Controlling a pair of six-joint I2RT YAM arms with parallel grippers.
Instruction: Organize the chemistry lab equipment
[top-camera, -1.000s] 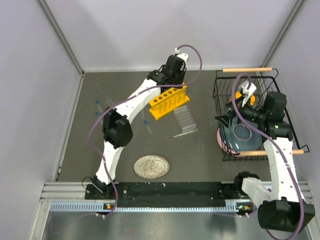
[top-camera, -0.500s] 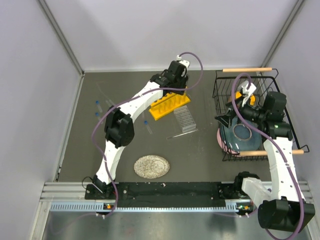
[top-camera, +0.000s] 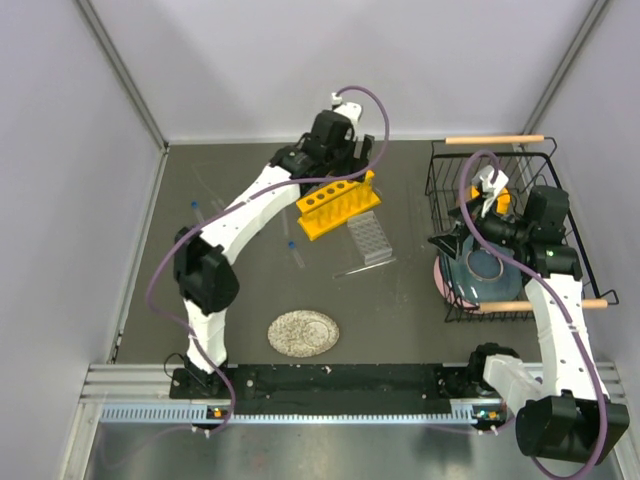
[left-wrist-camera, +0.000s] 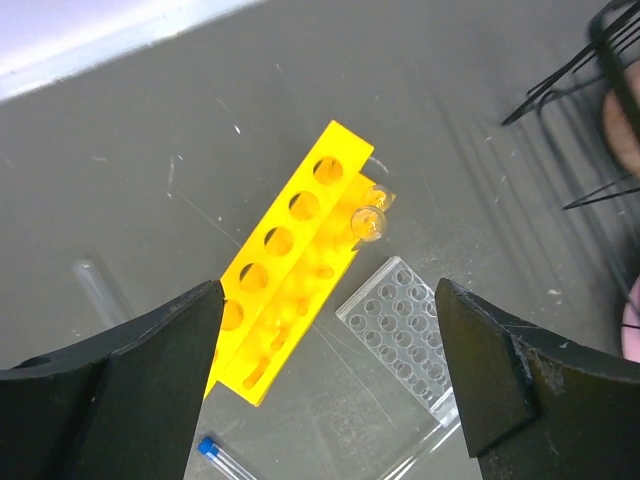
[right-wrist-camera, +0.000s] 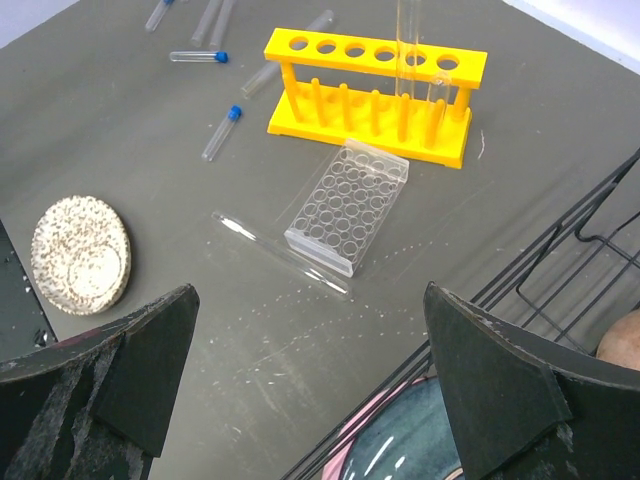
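The bare glass tube's near end is below my left gripper, to the left in the top view. I need to lower my left gripper past the yellow rack (top-camera: 338, 203) onto that end.
The yellow six-hole rack (top-camera: 338, 203) stands at the back middle of the table. Two thin glass tubes (left-wrist-camera: 368, 222) stand upright in its holes at one end. My left gripper (top-camera: 340, 160) hangs above the rack, open and empty (left-wrist-camera: 328, 290). The small clear gridded rack (top-camera: 368, 237) lies just in front, and a bare glass tube (top-camera: 365, 268) lies flat beside it. Blue-capped vials (top-camera: 196, 208) lie to the left, one (left-wrist-camera: 215, 452) close to the rack's near end. My right gripper (top-camera: 455, 240) is open over the basket's left edge, holding nothing (right-wrist-camera: 310, 292).
A black wire basket (top-camera: 500, 160) with wooden handles holds a blue bowl (right-wrist-camera: 420, 440) at the right. A round speckled grey plate (top-camera: 303, 333) lies near the front edge. Grey walls close in the table on the left, back and right.
My left gripper has opened wide and shifted a little left and back above the yellow rack. The right arm has stayed put.
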